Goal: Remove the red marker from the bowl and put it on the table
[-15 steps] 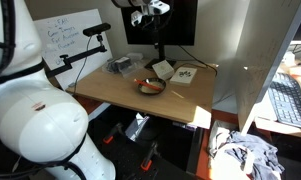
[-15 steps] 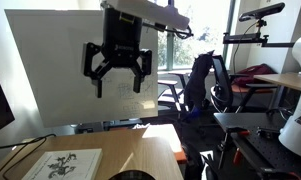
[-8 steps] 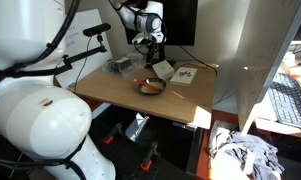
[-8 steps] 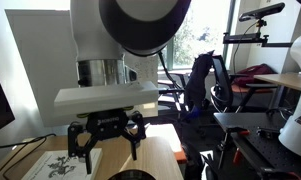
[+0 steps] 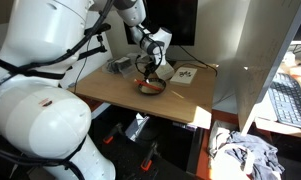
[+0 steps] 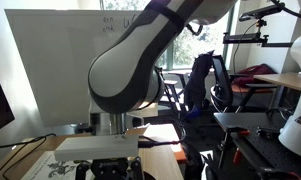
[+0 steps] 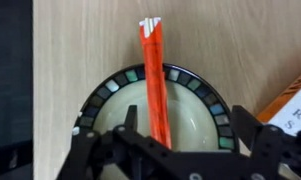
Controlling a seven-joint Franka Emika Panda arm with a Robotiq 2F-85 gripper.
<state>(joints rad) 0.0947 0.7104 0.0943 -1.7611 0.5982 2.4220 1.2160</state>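
The chopsticks in a red paper sleeve lie below my gripper, not yet between its open fingers. My gripper comes down toward the bowl next and closes around the chopsticks' red paper sleeve (image 5: 150,84) (image 7: 158,112).
The bowl (image 7: 205,92) has a dark tiled rim and a pale inside, and sits on the tan table (image 7: 85,40). A pair of chopsticks in a red paper sleeve lies across the bowl, its white-tipped end sticking out over the far rim. My gripper (image 7: 185,120) is open just above the bowl, with the chopsticks in their red sleeve below the fingers, more toward the left finger's side and not gripped. In an exterior view the gripper (image 5: 148,70) hangs right over the bowl (image 5: 152,89). In an exterior view (image 6: 108,170) the arm hides the bowl.
A clear plastic container (image 5: 120,65) and printed papers (image 5: 182,74) lie near the bowl, with a monitor (image 5: 175,20) behind them. A paper corner (image 7: 295,100) lies beside the bowl. A dark strip (image 7: 8,80) runs along the left of the wrist view.
The arm has come down from high above the table to just over the bowl. The gripper has stayed open.
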